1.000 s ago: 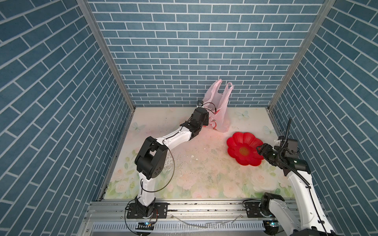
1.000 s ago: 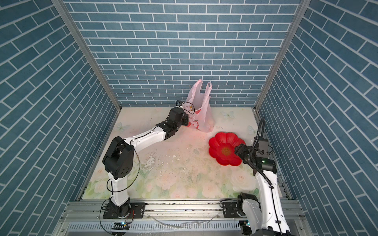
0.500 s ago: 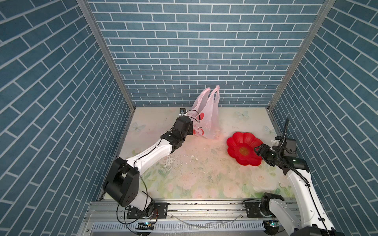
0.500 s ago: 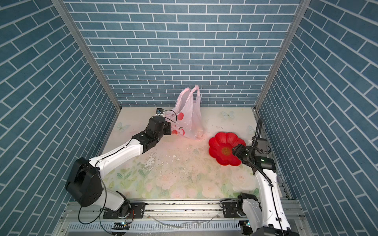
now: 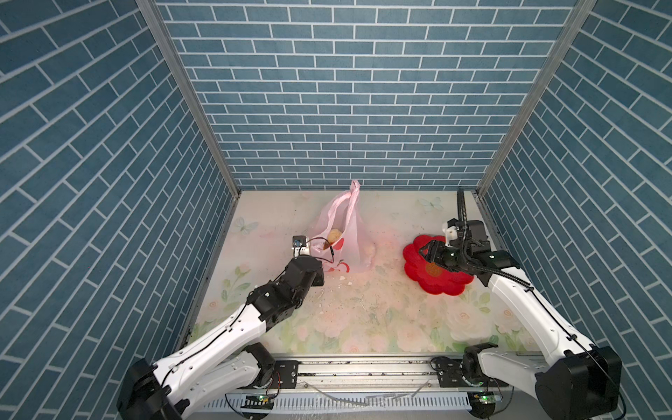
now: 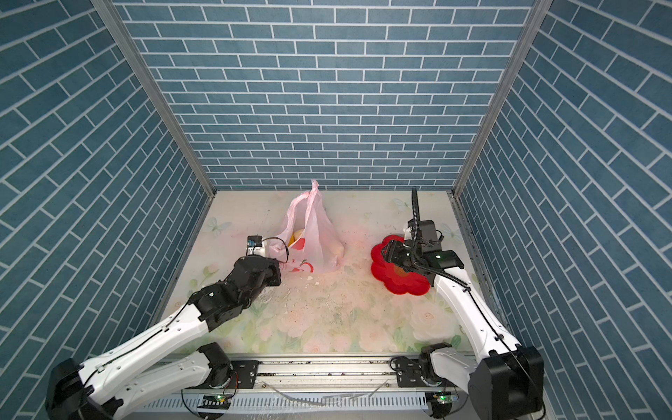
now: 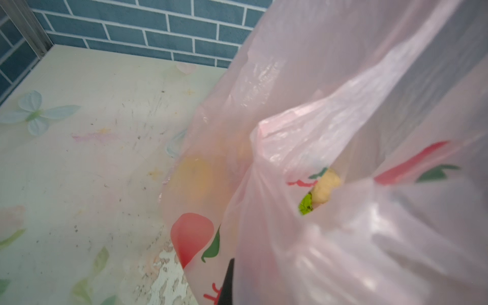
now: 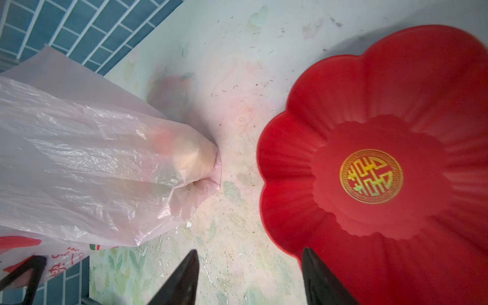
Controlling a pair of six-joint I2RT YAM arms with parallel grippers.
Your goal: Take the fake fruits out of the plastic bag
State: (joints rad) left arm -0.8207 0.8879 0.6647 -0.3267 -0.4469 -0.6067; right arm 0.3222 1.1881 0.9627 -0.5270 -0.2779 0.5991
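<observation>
My left gripper moves back toward my base over the flowered tabletop beside the bag and releases the film next, since the film's folds cover the fruits inside.
The pale-pink plastic bag (image 5: 351,232) (image 6: 312,236) stands on the mat at back centre, its handles pointing up. My left gripper (image 5: 324,266) (image 6: 282,268) is shut on the film at the bag's lower left edge. In the left wrist view one black finger (image 7: 228,285) shows against the film and the other is covered. Fake fruits lie inside: a beige lump (image 7: 324,184), a green piece (image 7: 306,206) and a yellow shape (image 7: 194,177) behind the film. Another beige lump (image 8: 192,155) presses into a bag corner. My right gripper (image 5: 424,251) (image 8: 250,253) is open over the plate's left rim and holds nothing.
The red flower-shaped plate (image 5: 447,283) (image 8: 290,184) with a gold emblem lies right of the bag, and nothing lies on it. Blue brick walls close in the back and both sides. The floral mat (image 5: 363,309) carries crumbs and worn patches.
My left arm has drawn back to the left and toward the front, dragging the bag with it away from the back wall. The right gripper has narrowed slightly.
</observation>
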